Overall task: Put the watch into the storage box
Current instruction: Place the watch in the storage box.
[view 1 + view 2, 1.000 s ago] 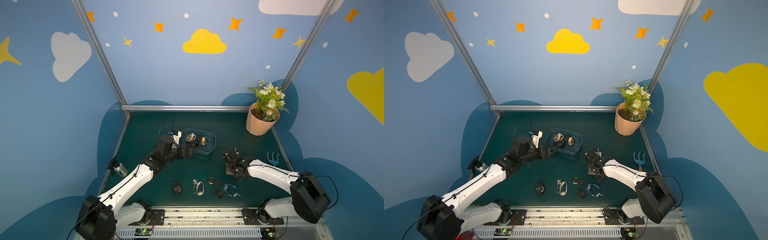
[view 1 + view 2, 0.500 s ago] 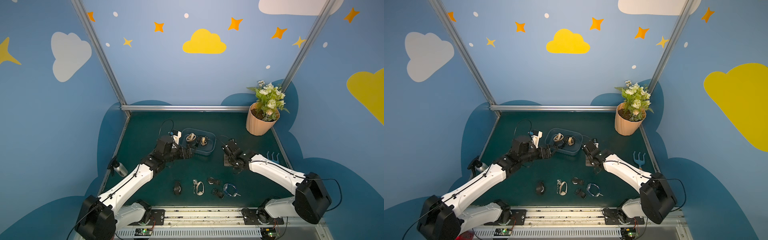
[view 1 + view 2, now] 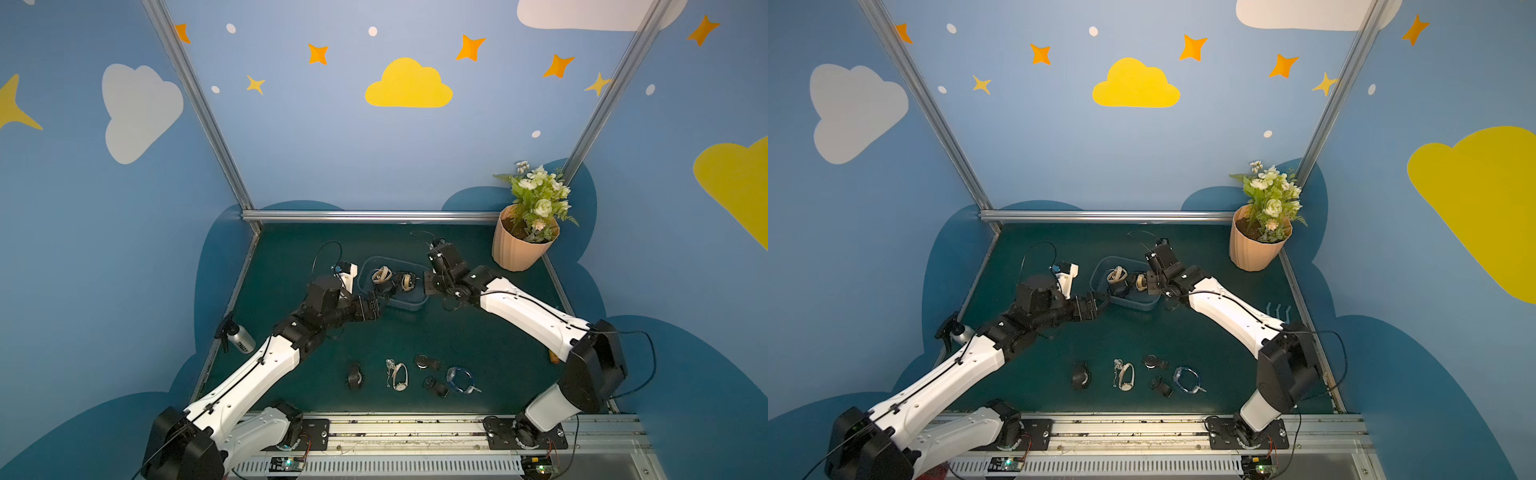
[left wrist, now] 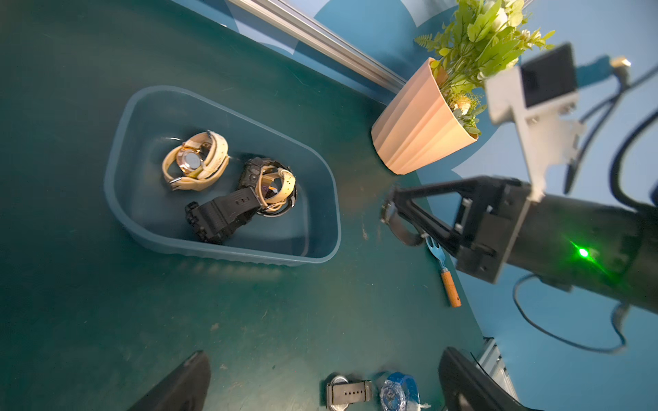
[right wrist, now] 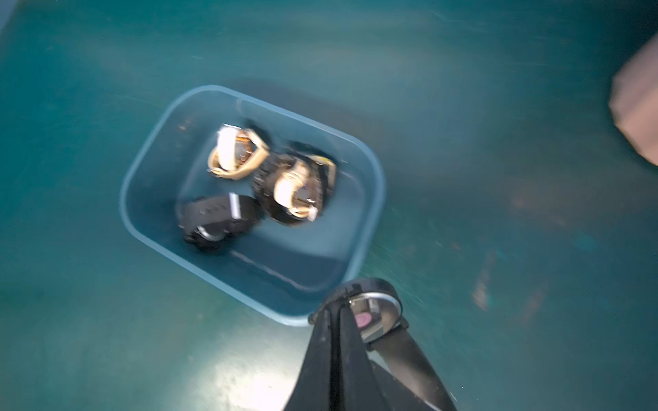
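Observation:
The bare bottom by the box's near side [image 3: 404,296] [image 5: 277,257] is free of the other watches, so my right gripper will next move across the box's rim and down there.
The storage box [image 3: 409,306] [image 3: 1133,306] [image 4: 228,252] [image 5: 285,274] is a low blue-grey bin in the middle of the green table, with cream-strapped and black watches lying in it. My right gripper [image 5: 336,307] [image 3: 430,286] is shut on a watch [image 5: 377,313] [image 4: 395,220] with a silver case and black strap. It holds the watch above the table just outside the box's right end. My left gripper [image 4: 324,352] [image 3: 380,299] hangs open and empty over the box's front left side.
A peach flowerpot [image 3: 521,245] [image 4: 416,131] stands at the back right. Several loose watches [image 3: 399,376] lie near the front edge, one of them blue [image 3: 459,378]. A small blue rake [image 4: 443,270] lies by the right wall, a spray bottle [image 3: 239,338] by the left.
My right arm has carried the watch from the middle of the table back and left to the box's right end. The left arm has drawn back slightly to the left.

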`<state>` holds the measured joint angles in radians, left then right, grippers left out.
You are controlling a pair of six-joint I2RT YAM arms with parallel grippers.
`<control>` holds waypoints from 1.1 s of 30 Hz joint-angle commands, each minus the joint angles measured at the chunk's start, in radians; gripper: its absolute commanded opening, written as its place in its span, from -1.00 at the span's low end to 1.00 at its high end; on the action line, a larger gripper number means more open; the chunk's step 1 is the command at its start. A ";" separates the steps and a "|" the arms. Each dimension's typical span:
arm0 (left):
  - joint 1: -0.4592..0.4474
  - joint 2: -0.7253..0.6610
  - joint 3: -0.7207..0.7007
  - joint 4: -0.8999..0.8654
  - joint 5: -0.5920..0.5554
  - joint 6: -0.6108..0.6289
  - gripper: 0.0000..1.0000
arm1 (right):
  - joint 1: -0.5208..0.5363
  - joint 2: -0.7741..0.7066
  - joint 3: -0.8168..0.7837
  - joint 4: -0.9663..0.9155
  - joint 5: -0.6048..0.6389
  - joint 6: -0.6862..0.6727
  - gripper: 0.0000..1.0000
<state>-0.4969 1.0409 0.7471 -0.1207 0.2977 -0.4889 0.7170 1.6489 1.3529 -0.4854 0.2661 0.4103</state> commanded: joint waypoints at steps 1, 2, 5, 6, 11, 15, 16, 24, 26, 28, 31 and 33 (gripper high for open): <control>-0.001 -0.035 -0.017 -0.040 -0.042 0.020 1.00 | 0.005 0.056 0.066 0.040 -0.074 -0.061 -0.91; -0.001 -0.041 -0.021 -0.044 -0.047 0.020 1.00 | 0.005 0.073 0.076 0.050 -0.087 -0.073 -0.91; 0.001 -0.064 -0.030 -0.059 -0.061 0.014 1.00 | 0.005 0.127 0.112 0.068 -0.121 -0.104 -0.91; 0.001 -0.069 -0.033 -0.065 -0.065 0.012 1.00 | 0.004 0.145 0.122 0.072 -0.135 -0.115 -0.91; 0.003 -0.098 -0.050 -0.087 -0.078 0.002 1.00 | 0.006 0.211 0.153 0.096 -0.205 -0.139 -0.90; 0.004 -0.119 -0.067 -0.088 -0.123 -0.010 1.00 | 0.007 0.253 0.166 0.102 -0.222 -0.140 -0.90; 0.004 -0.123 -0.070 -0.088 -0.127 -0.013 1.00 | 0.006 0.260 0.164 0.106 -0.223 -0.138 -0.89; 0.006 -0.133 -0.076 -0.094 -0.149 -0.027 1.00 | 0.013 0.302 0.130 0.141 -0.243 -0.113 -0.88; 0.005 -0.130 -0.075 -0.098 -0.149 -0.029 1.00 | 0.013 0.309 0.131 0.145 -0.247 -0.111 -0.85; 0.005 -0.131 -0.072 -0.106 -0.150 -0.030 1.00 | 0.013 0.312 0.130 0.149 -0.252 -0.111 -0.75; 0.006 -0.135 -0.073 -0.115 -0.158 -0.034 1.00 | 0.012 0.303 0.126 0.157 -0.252 -0.103 -0.53; 0.005 -0.140 -0.074 -0.119 -0.162 -0.035 1.00 | 0.011 0.291 0.126 0.157 -0.247 -0.102 -0.32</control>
<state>-0.4950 0.9176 0.6746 -0.2226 0.1547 -0.5175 0.7238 1.9511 1.4868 -0.3504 0.0219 0.2993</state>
